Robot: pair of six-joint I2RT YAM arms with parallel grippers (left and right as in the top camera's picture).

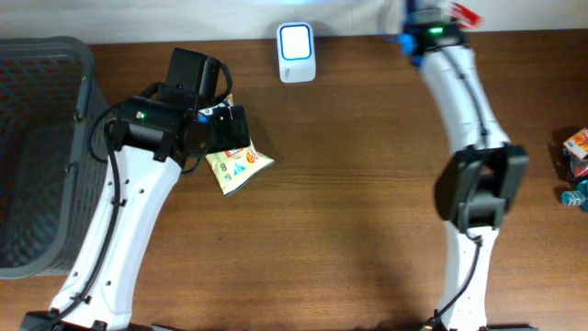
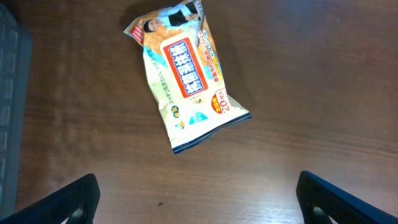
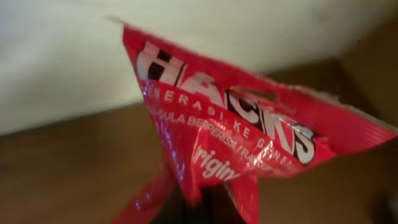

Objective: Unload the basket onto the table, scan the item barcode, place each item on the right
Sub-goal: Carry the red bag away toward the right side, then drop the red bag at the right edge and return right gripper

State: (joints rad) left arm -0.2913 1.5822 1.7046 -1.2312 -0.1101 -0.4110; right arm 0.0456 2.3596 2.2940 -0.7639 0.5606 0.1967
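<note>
The candy bag swings in my right gripper to the right in the overhead view and back next, over the small colourful packets. Items already lie there.
A yellow wet-wipes packet (image 2: 186,74) lies flat on the brown table, printed face up. It also shows in the overhead view, where the packet (image 1: 243,169) pokes out from under my left gripper (image 1: 225,129). My left gripper (image 2: 199,211) hovers above it, open, with nothing between its dark fingertips (image 2: 71,202). At the far back right, my right gripper (image 1: 432,13) is shut on a red Hacks candy bag (image 3: 230,137), whose corner (image 1: 465,13) shows red at the table's back edge. The white scanner (image 1: 296,51) stands at the back centre, its screen lit.
A dark grey mesh basket (image 1: 37,156) fills the left side of the table. A few small colourful packets (image 1: 577,156) lie at the right edge. The right arm (image 1: 478,175) stretches along the right half towards the back wall.
</note>
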